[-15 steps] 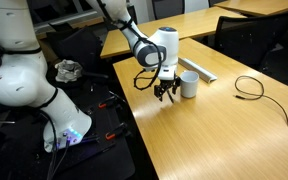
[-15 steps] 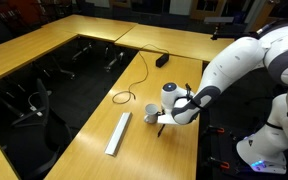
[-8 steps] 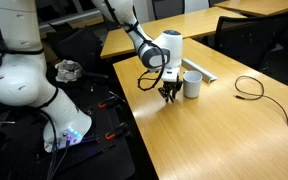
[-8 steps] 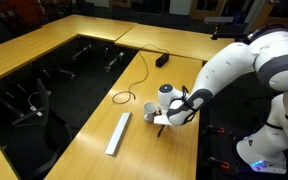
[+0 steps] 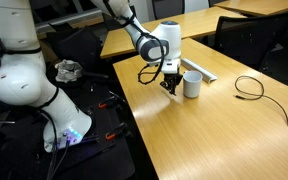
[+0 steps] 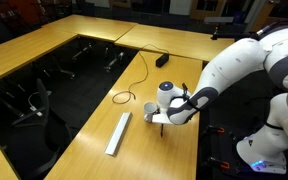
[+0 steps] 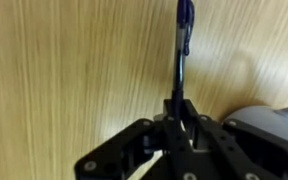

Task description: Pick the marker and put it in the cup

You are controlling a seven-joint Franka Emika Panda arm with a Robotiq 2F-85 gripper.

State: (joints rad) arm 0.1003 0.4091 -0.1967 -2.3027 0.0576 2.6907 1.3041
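The cup is standing close beside my fingers. My gripper will next lift and tilt over to the white cup's opening (image 5: 192,75), lower the marker in and let go of it.
The marker (image 7: 182,48), a thin dark stick, runs from between my jaws out over the wooden tabletop in the wrist view. My gripper (image 7: 181,106) is shut on its near end. The white cup (image 7: 270,124) shows at the lower right of that view, close beside the fingers. In both exterior views the gripper (image 5: 170,85) (image 6: 159,120) points down at the table right next to the cup (image 5: 192,84) (image 6: 151,112). The marker hangs below the fingers there.
A long pale grey flat bar (image 6: 118,133) (image 5: 200,68) lies on the table near the cup. A black looped cable (image 5: 249,88) (image 6: 134,86) lies further along the tabletop. The table edge (image 5: 134,110) is close to the gripper, with dark floor and clutter below.
The jaws have gone from wide open to shut on the marker. The hand has stayed beside the cup and appears slightly higher.
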